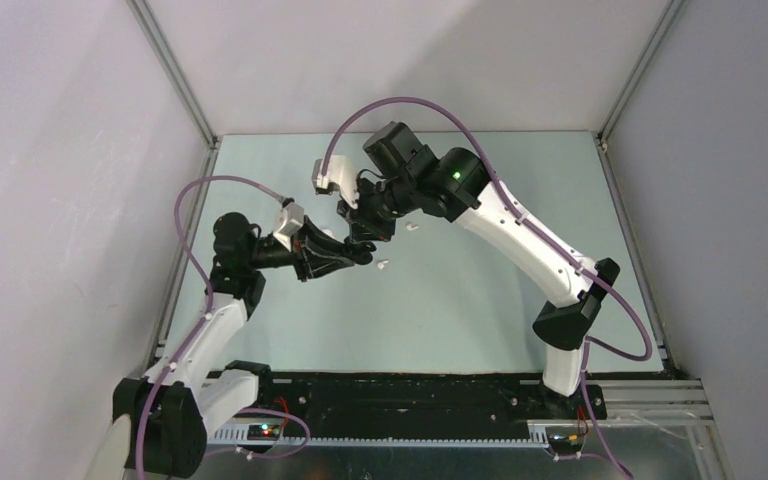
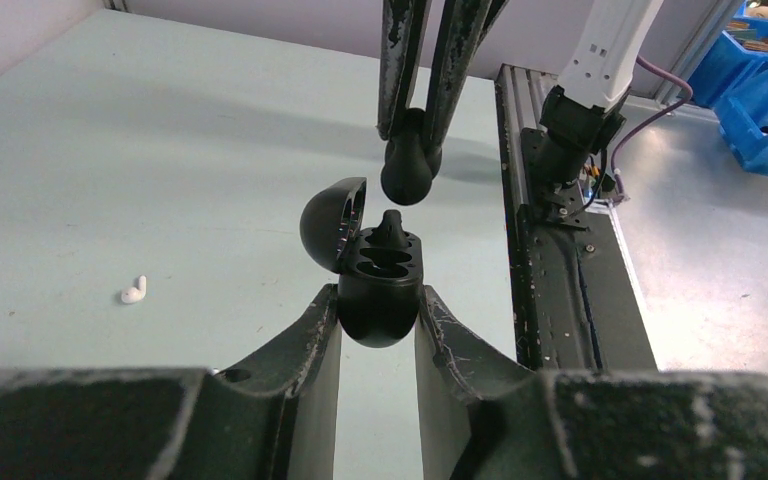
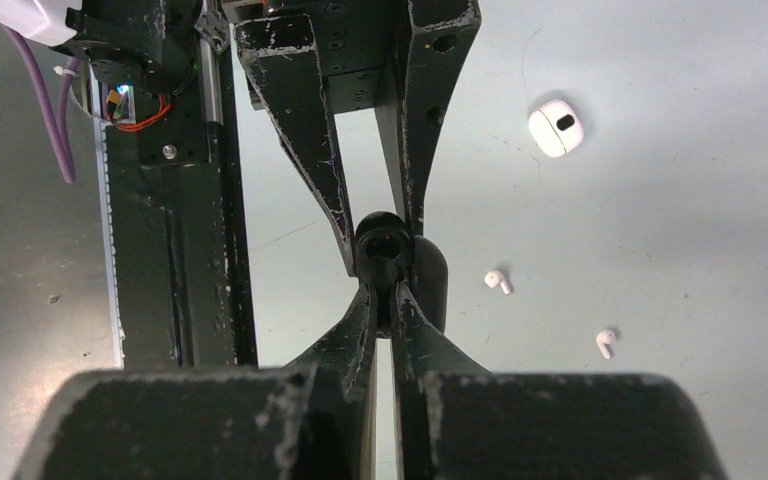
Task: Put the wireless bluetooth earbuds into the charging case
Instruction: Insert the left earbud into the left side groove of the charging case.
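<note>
The left gripper tips downward next and lowers the pod onto the clear patch of tabletop between the charging case [image 3: 556,128] and loose earbuds to release it.
The white charging case [image 3: 556,128] lies shut on the table, dark mark up. Two white earbuds [image 3: 498,281] [image 3: 606,342] lie loose near it. They also show in the top view [image 1: 383,265] [image 1: 412,227], and one shows in the left wrist view [image 2: 134,291]. My left gripper [image 2: 378,305] is shut on a black oval pod [image 2: 380,300] with its lid [image 2: 330,225] open; a black bud [image 2: 391,228] sits in one socket. My right gripper [image 3: 385,290] is shut on another black bud [image 2: 407,178], just above the pod.
Both arms meet above the table's middle left [image 1: 355,240]. The black rail [image 2: 550,300] at the table's near edge and the right arm's base [image 2: 575,130] lie beyond the pod. Blue bins [image 2: 760,90] stand off the table.
</note>
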